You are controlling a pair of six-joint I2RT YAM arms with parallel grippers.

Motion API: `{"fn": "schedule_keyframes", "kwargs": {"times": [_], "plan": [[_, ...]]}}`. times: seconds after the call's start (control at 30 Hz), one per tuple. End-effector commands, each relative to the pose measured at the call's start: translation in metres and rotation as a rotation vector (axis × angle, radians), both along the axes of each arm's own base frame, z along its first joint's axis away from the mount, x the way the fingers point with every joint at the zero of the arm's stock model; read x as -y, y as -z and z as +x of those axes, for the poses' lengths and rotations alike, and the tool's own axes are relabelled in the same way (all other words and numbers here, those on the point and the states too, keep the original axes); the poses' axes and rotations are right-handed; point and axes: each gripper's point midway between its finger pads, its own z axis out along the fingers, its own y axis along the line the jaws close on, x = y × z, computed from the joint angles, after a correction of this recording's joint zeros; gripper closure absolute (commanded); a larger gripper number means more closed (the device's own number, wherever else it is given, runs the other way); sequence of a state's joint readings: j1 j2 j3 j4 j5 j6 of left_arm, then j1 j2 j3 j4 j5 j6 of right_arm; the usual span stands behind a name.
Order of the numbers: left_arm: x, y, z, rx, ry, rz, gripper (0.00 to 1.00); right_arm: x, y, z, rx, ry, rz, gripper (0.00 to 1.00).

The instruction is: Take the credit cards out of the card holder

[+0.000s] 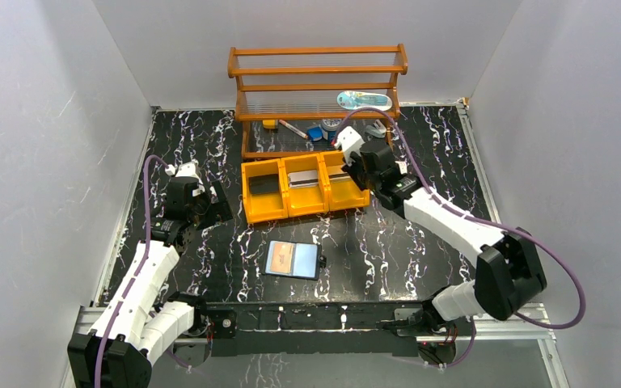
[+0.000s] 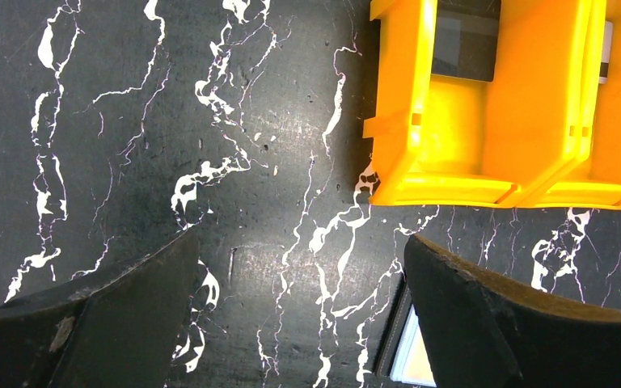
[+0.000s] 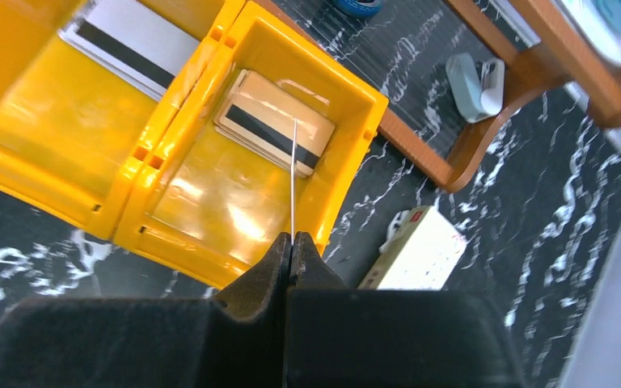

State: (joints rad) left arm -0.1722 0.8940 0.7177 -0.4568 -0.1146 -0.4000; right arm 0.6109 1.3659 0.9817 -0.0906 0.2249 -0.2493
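The striped card's compartment lies below the robot's right gripper, so the gripper needs to turn and go down to release the thin credit card (image 3: 293,178) over the striped card.
The card holder (image 1: 293,259) lies open on the table near the front middle, with a tan-brown card on its pale inside; its corner (image 2: 404,356) shows beside my left gripper's right finger. My left gripper (image 1: 210,206) (image 2: 301,242) hovers open and empty over bare table, left of the yellow bin tray (image 1: 303,208). My right gripper (image 1: 354,166) (image 3: 291,238) is shut on a thin credit card (image 3: 293,178), seen edge-on above the tray's right compartment. Another striped card (image 3: 273,123) lies in that compartment, and more cards lie in the middle (image 1: 305,179) and left (image 1: 264,184) compartments.
A wooden rack (image 1: 317,81) stands behind the tray with small items under and on it. A white box (image 3: 416,250) and a small white object (image 3: 477,81) lie on the table right of the tray. White walls enclose the table.
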Motion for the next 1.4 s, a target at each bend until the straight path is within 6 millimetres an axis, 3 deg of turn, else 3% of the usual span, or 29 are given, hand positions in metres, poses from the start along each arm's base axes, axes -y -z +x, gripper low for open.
{"fn": "schedule_keyframes", "kwargs": {"times": [0.0, 0.13, 0.23, 0.43, 1.13, 1.37], "plan": [[-0.001, -0.005, 0.0, 0.023, 0.013, 0.007, 0.02, -0.004, -0.007, 0.021, 0.089, -0.171, -0.247, 1.0], [-0.002, -0.006, -0.001, 0.031, 0.009, 0.011, 0.02, -0.002, -0.001, 0.034, 0.13, -0.233, -0.387, 1.0], [-0.002, -0.005, -0.001, 0.029, 0.008, 0.012, 0.02, -0.019, -0.004, 0.036, 0.192, -0.361, -0.4, 1.0], [0.0, -0.004, 0.0, 0.017, 0.024, 0.01, 0.02, -0.046, 0.007, 0.035, 0.223, -0.53, -0.389, 1.0], [0.0, -0.006, -0.001, 0.031, 0.027, 0.008, 0.02, -0.051, 0.028, 0.079, 0.246, -0.541, -0.569, 1.0], [0.0, -0.007, -0.001, 0.034, 0.026, 0.008, 0.02, -0.047, 0.053, 0.087, 0.206, -0.555, -0.623, 1.0]]}}
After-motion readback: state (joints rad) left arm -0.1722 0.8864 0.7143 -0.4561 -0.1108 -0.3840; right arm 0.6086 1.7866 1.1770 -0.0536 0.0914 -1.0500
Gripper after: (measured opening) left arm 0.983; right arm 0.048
